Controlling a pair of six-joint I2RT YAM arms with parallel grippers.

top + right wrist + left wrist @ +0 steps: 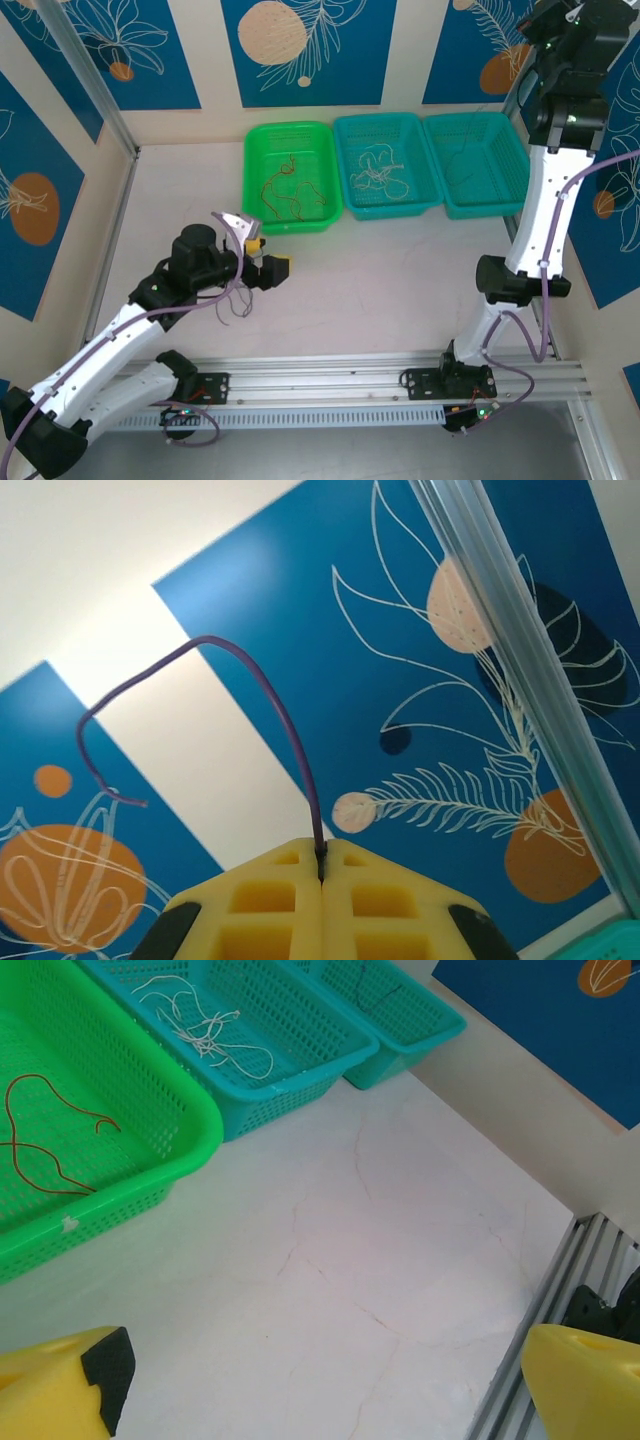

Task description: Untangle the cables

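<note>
My right gripper is going to tilt its fingers down, lower them to the teal basket with the thin dark cable [480, 162] [605, 946] below, and let go of the matching purple cable inside.
Cables lie sorted in three baskets at the back, but a grey one is still on the table. Reddish-brown cables [287, 190] [45, 1150] are in the green basket [290, 128]. Pale beige ones [382, 172] [205, 1030] are in the middle teal basket [385, 118], and a thin dark one [462, 150] [372, 992] in the right teal basket [480, 116]. My left gripper [268, 258] [325, 1400] hovers open over the table in front of the green basket, by a greyish cable lying there, nothing between its yellow fingers [60, 1385]. My right gripper [322, 852] is raised toward the wall, shut on a dark purple cable [250, 670] that arcs up and curls left.
The marbled white table [380, 1260] stretches between the baskets and the aluminium rail [380, 375] at the near edge. The right arm [545, 200] stands tall beside the right teal basket. Walls and a metal post [95, 85] close in the left and back.
</note>
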